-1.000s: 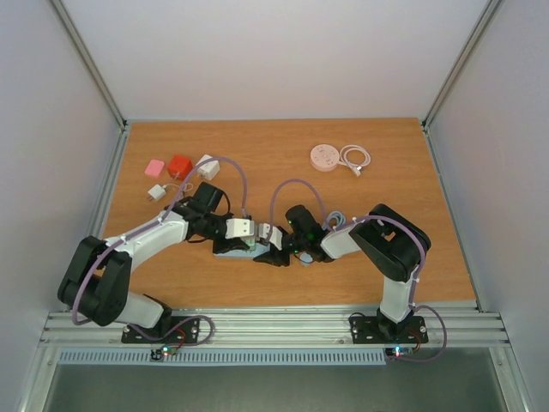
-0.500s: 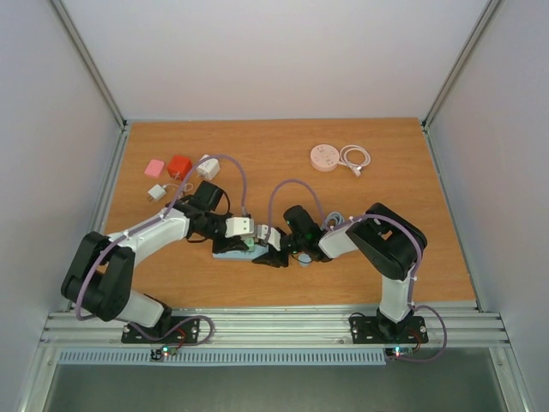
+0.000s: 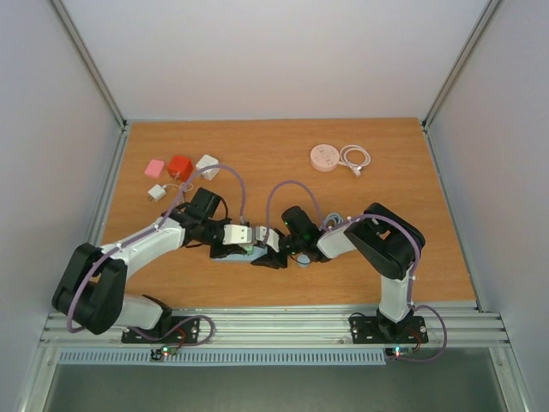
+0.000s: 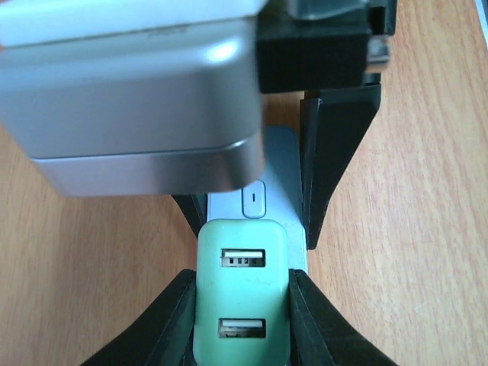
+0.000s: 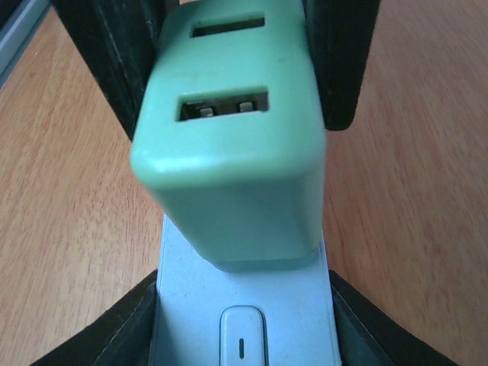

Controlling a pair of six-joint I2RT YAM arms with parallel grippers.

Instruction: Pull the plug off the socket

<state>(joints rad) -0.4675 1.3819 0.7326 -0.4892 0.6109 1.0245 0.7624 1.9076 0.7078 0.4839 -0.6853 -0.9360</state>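
The plug goes up with my left gripper off the socket strip next, then across and down for release, as bare tabletop lies to its left in the top view.
A mint-green two-port USB plug [image 4: 242, 293] stands in a pale blue socket strip [image 4: 279, 200] on the wooden table. My left gripper [image 4: 242, 305] is shut on the plug, one black finger on each side. My right gripper [image 5: 242, 320] is shut on the socket strip [image 5: 244, 305] just below its switch, facing the plug [image 5: 236, 152]. The plug's base sits against the strip's face. From above, the two grippers meet nose to nose: left gripper [image 3: 247, 237], right gripper [image 3: 271, 251], and strip [image 3: 225, 255] under them.
Pink [image 3: 154, 167], red [image 3: 179, 166] and white [image 3: 207, 166] adapters and a small white one [image 3: 156, 192] lie at the far left. A round white hub [image 3: 323, 158] with a coiled cable [image 3: 355, 158] lies at the back right.
The left arm's elbow has swung out and down to the left. Both grippers and the strip have shifted slightly. Both holds are unchanged.
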